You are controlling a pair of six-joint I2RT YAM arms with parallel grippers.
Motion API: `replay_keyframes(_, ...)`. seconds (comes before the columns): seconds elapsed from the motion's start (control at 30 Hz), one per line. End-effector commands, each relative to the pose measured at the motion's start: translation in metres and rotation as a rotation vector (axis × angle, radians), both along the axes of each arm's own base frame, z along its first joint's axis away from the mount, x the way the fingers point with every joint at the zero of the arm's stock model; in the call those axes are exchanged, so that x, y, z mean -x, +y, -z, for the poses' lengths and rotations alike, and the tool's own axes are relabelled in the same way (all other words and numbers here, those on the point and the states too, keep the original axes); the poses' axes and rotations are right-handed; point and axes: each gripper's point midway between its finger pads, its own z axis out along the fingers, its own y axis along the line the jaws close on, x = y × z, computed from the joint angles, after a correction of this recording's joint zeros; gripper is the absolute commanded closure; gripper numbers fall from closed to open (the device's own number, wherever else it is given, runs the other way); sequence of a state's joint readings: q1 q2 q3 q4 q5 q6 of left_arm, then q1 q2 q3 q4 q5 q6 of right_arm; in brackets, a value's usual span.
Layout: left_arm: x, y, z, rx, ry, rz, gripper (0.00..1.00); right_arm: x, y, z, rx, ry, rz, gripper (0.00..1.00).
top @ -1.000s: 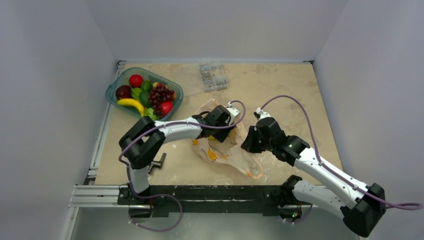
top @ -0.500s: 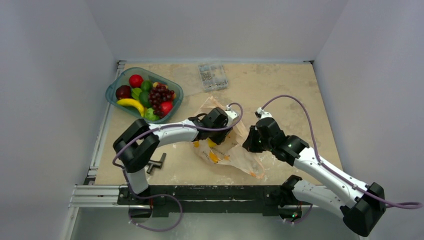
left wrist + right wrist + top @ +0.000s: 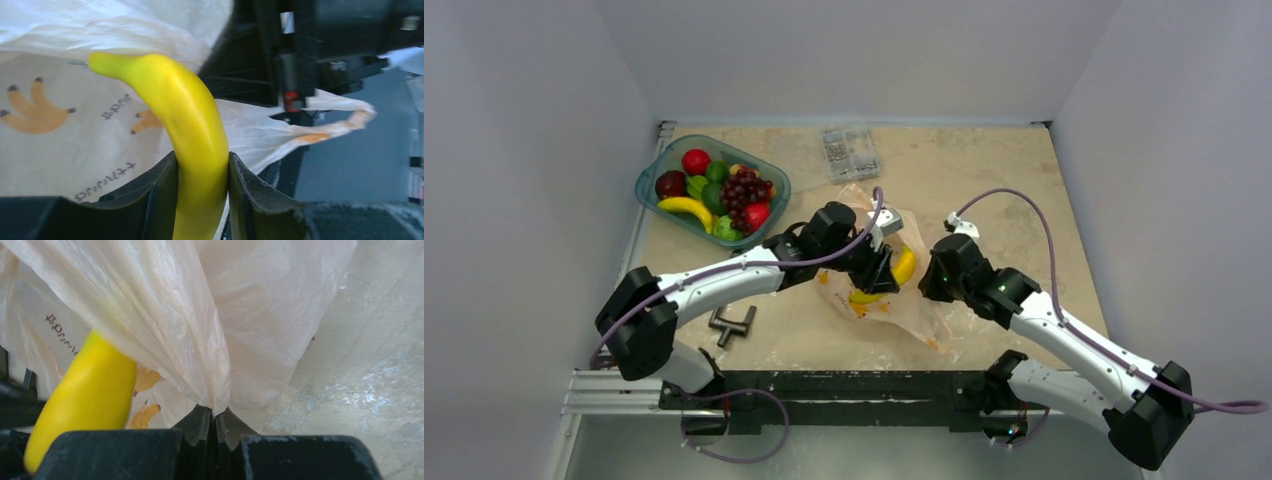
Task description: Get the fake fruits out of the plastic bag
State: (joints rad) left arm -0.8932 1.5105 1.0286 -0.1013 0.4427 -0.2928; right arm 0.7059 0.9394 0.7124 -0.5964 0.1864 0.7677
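Observation:
I should lift my left gripper off the bag next, then carry the yellow banana outward over the teal tray's banana (image 3: 689,208), since the other fruits are gathered there.
The pale-orange plastic bag (image 3: 894,305) lies crumpled on the table between the arms. My left gripper (image 3: 882,268) is shut on a yellow banana (image 3: 902,268), held just above the bag; the left wrist view shows the banana (image 3: 195,125) pinched between the black fingers (image 3: 160,195), with the printed bag (image 3: 60,135) behind it. My right gripper (image 3: 932,280) is shut on a bunched fold of the bag (image 3: 210,340), and the banana (image 3: 85,400) shows at its left. No other fruit shows in the bag.
A teal tray (image 3: 652,172) at the back left holds several fruits: grapes, apples, limes, a banana. A clear box of small parts (image 3: 849,152) stands at the back. A grey metal clamp (image 3: 732,324) lies near the front left.
My left gripper has come up out of the bag with the yellow banana, only a bit of which showed before. Its arm has swung out. The right gripper keeps its hold on the bag.

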Motion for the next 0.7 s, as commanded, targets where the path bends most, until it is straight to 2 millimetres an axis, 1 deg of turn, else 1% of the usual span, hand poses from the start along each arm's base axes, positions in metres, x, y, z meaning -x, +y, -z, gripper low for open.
replay_keyframes(0.0, 0.04, -0.015, -0.071, 0.255, 0.011, 0.206, 0.84, -0.016, -0.021, -0.028, 0.021, -0.091, 0.152, 1.0)
replay_keyframes(0.07, 0.052, -0.014, -0.095, 0.324, 0.006, 0.258, 0.85, -0.018, -0.03, -0.031, 0.043, -0.1, 0.209, 1.0)
replay_keyframes(0.13, 0.059, -0.011, -0.118, 0.38, -0.012, 0.284, 0.86, -0.02, -0.039, -0.032, 0.06, -0.1, 0.274, 1.0)
replay_keyframes(0.23, 0.059, -0.002, -0.144, 0.423, -0.059, 0.268, 0.86, -0.023, -0.051, -0.034, 0.088, -0.112, 0.35, 1.0)
replay_keyframes(0.3, 0.055, 0.009, -0.16, 0.45, -0.089, 0.239, 0.86, -0.028, -0.059, -0.036, 0.121, -0.125, 0.384, 1.0)
replay_keyframes(0.37, 0.042, 0.022, -0.17, 0.467, -0.101, 0.175, 0.86, -0.033, -0.07, -0.036, 0.164, -0.11, 0.425, 1.0)
replay_keyframes(0.43, 0.025, 0.04, -0.174, 0.468, -0.107, 0.08, 0.86, -0.038, -0.085, -0.034, 0.2, -0.089, 0.472, 1.0)
replay_keyframes(0.5, 0.002, 0.061, -0.174, 0.446, -0.128, -0.052, 0.86, -0.043, -0.102, -0.031, 0.216, -0.073, 0.515, 1.0)
replay_keyframes(0.6, -0.035, 0.104, -0.163, 0.336, -0.152, -0.309, 0.86, -0.047, -0.127, -0.033, 0.223, -0.07, 0.579, 1.0)
replay_keyframes(0.67, -0.059, 0.141, -0.156, 0.263, -0.175, -0.504, 0.9, -0.045, -0.142, -0.033, 0.232, -0.052, 0.63, 1.0)
